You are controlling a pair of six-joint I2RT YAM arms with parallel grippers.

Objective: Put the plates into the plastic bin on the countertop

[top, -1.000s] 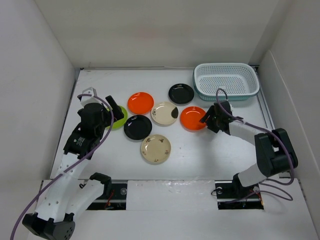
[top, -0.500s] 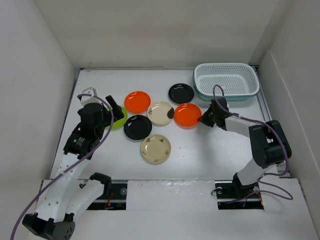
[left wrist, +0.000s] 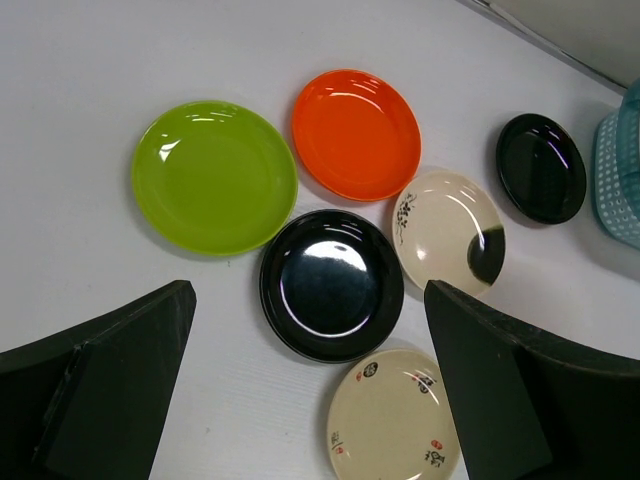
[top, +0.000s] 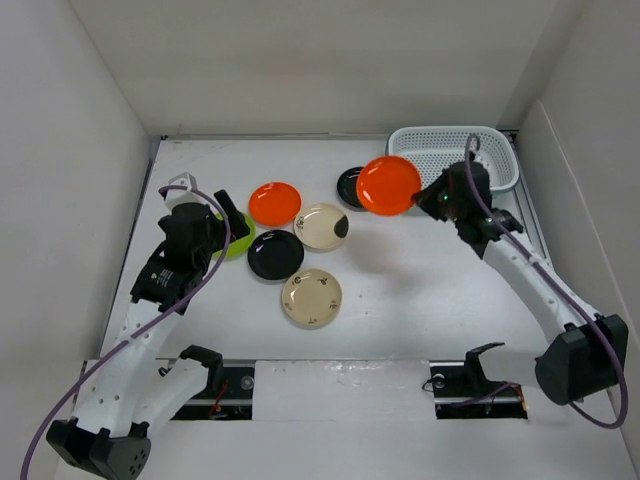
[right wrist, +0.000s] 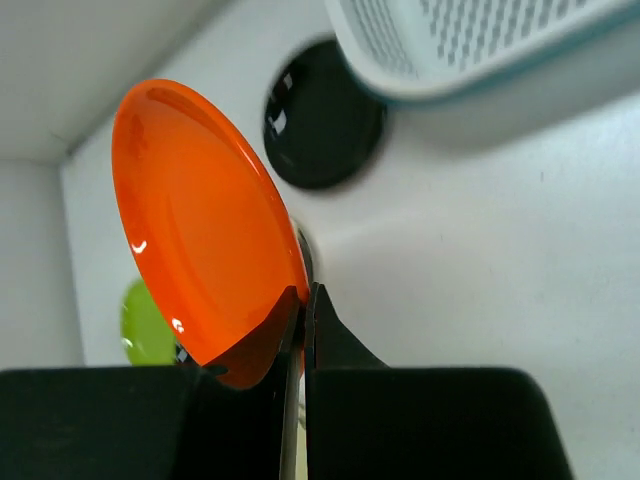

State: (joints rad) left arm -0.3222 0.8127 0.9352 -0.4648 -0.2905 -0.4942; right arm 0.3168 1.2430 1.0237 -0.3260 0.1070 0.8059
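The orange plate is hanging outside, so my right gripper will first move outward and to the right in the top view, to get the plate down into the white plastic bin (top: 454, 155) (right wrist: 490, 28).
My right gripper (top: 422, 200) (right wrist: 303, 295) is shut on the rim of an orange plate (top: 388, 186) (right wrist: 200, 220). It holds the plate tilted in the air just left of the white plastic bin (top: 455, 155) (right wrist: 470, 40). On the countertop (top: 420, 290) lie a second orange plate (top: 277, 204) (left wrist: 356, 133), two black plates (top: 275, 254) (left wrist: 541, 167), two cream plates (top: 325, 226) (top: 311, 297) and a lime green plate (left wrist: 214, 176). My left gripper (top: 212, 208) (left wrist: 308, 290) hangs open above the near black plate (left wrist: 331, 284), holding nothing.
White walls (top: 90, 180) close in the countertop on the left, back and right. The bin stands in the back right corner, against the wall. The far black plate (top: 349, 186) is partly hidden behind the lifted orange plate.
My right gripper shut on the orange plate's rim, then lifted it off the countertop, up and back toward the bin. The left arm has barely moved.
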